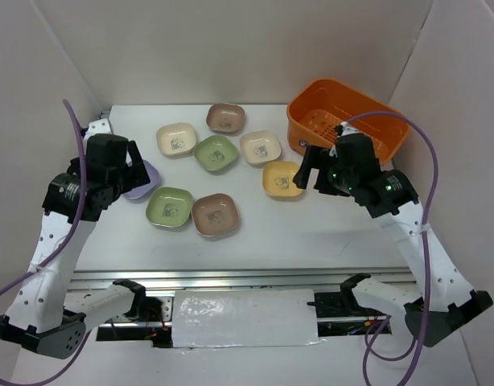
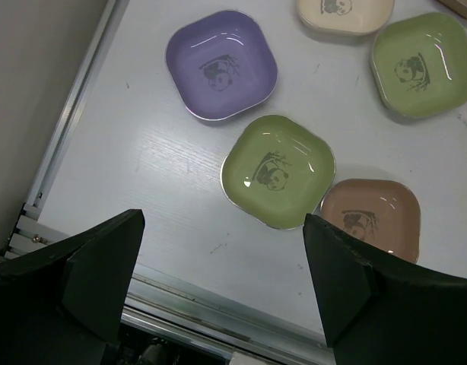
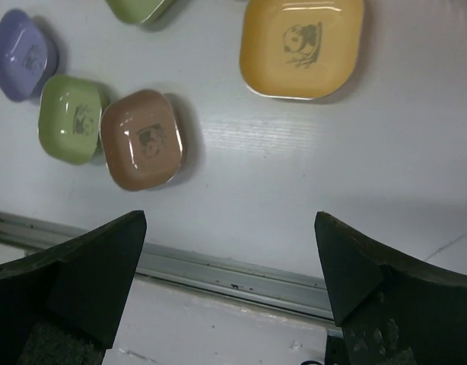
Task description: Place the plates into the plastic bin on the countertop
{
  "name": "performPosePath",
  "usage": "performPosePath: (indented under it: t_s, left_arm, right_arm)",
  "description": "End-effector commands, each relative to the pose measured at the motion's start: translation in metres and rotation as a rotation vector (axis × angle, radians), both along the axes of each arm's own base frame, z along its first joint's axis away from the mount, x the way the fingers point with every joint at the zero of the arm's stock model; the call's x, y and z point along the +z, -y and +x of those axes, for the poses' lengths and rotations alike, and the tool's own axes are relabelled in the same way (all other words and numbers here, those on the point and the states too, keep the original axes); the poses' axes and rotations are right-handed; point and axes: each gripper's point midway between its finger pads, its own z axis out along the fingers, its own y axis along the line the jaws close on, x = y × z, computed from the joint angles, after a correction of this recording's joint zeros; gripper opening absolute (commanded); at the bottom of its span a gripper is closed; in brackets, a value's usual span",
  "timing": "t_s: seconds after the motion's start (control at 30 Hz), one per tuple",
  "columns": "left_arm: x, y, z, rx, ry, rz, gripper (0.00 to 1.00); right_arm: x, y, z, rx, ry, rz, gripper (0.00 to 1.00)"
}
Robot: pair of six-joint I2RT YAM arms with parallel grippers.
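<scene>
My right gripper moves past the yellow plate [image 3: 302, 46] and down onto the near brown plate's rim opposite the green plate next. Open countertop borders that side of the brown plate.
Several plates lie on the white countertop [image 1: 311, 229]: brown [image 1: 225, 118], cream [image 1: 176, 138], green [image 1: 216, 153], cream [image 1: 260, 147], yellow [image 1: 281, 179], green [image 1: 170, 207], brown [image 1: 215, 215]. A lavender plate [image 1: 147, 182] is partly hidden under my left arm. The orange plastic bin [image 1: 368, 112] stands at the back right with no plate showing in it. My left gripper [image 1: 138, 167] hovers open over the lavender plate [image 2: 220, 65] and the near green plate [image 2: 277, 171]. Beside the yellow plate [image 3: 302, 46], my right gripper [image 1: 305, 169] hangs open and holds nothing.
White walls close in the table on the left, back and right. A metal rail [image 1: 247, 277] runs along the near edge, with a white sheet [image 1: 243, 318] in front of it. Purple cables [image 1: 428, 185] loop from both arms.
</scene>
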Motion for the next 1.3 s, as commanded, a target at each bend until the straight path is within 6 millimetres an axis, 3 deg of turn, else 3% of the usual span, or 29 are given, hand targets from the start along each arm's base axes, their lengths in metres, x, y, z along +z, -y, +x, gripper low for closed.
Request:
performPosePath:
  t_s: [0.0,0.1,0.17,0.2,0.23,0.27,0.43,0.73,0.83,0.93,1.0,1.03,1.07,1.1,1.2,1.23,1.27]
  left_arm:
    - [-0.001,-0.007,0.000,0.022,-0.007,0.027,0.99]
    - [-0.008,-0.008,-0.004,0.021,-0.029,0.021,0.99]
    - [-0.015,-0.007,-0.006,0.021,-0.046,0.012,0.99]
    - [-0.019,-0.005,-0.006,0.017,-0.054,0.000,0.99]
    - [-0.025,-0.005,-0.009,0.014,-0.064,-0.007,0.99]
    - [-0.028,-0.002,-0.010,0.003,-0.067,-0.018,0.99]
    - [-0.039,0.007,-0.013,-0.028,-0.080,-0.077,0.99]
    - [-0.065,0.013,-0.026,-0.081,-0.169,-0.079,0.99]
    - [-0.071,0.012,-0.030,-0.085,-0.184,-0.075,0.99]
    - [-0.077,0.015,-0.030,-0.114,-0.195,-0.075,0.99]
    - [-0.081,0.019,-0.028,-0.144,-0.212,-0.077,0.99]
    - [-0.082,0.019,-0.028,-0.143,-0.218,-0.075,0.99]
    - [-0.082,0.018,-0.028,-0.143,-0.223,-0.072,0.99]
    - [-0.084,0.019,-0.028,-0.142,-0.235,-0.072,0.99]
    - [-0.081,0.018,-0.026,-0.141,-0.218,-0.070,0.99]
    - [-0.080,0.018,-0.027,-0.144,-0.214,-0.071,0.99]
    - [-0.079,0.018,-0.027,-0.145,-0.213,-0.068,0.99]
  right_arm:
    - [0.002,-0.023,0.004,0.038,0.020,0.016,1.00]
    - [-0.011,-0.062,0.008,0.133,-0.011,0.029,1.00]
    - [-0.030,-0.083,0.006,0.183,-0.045,0.031,1.00]
    - [-0.046,-0.103,0.008,0.220,-0.060,0.026,1.00]
    - [-0.055,-0.113,0.010,0.233,-0.076,0.020,1.00]
    - [-0.077,-0.120,0.016,0.225,-0.115,-0.026,1.00]
    - [-0.120,-0.163,0.025,0.271,-0.147,-0.106,1.00]
    - [-0.218,-0.197,0.032,0.311,-0.312,-0.166,1.00]
    - [-0.233,-0.204,0.040,0.305,-0.318,-0.144,0.97]
    - [-0.248,-0.209,0.052,0.301,-0.313,-0.141,0.85]
    - [-0.262,-0.208,0.058,0.286,-0.343,-0.178,0.57]
    - [-0.265,-0.205,0.059,0.275,-0.345,-0.192,0.25]
    - [-0.264,-0.203,0.059,0.266,-0.340,-0.197,0.14]
    - [-0.266,-0.198,0.054,0.255,-0.343,-0.206,0.07]
    - [-0.248,-0.182,0.048,0.209,-0.313,-0.215,0.00]
    - [-0.227,-0.179,0.048,0.196,-0.277,-0.191,0.00]
    - [-0.218,-0.170,0.045,0.166,-0.271,-0.199,0.00]
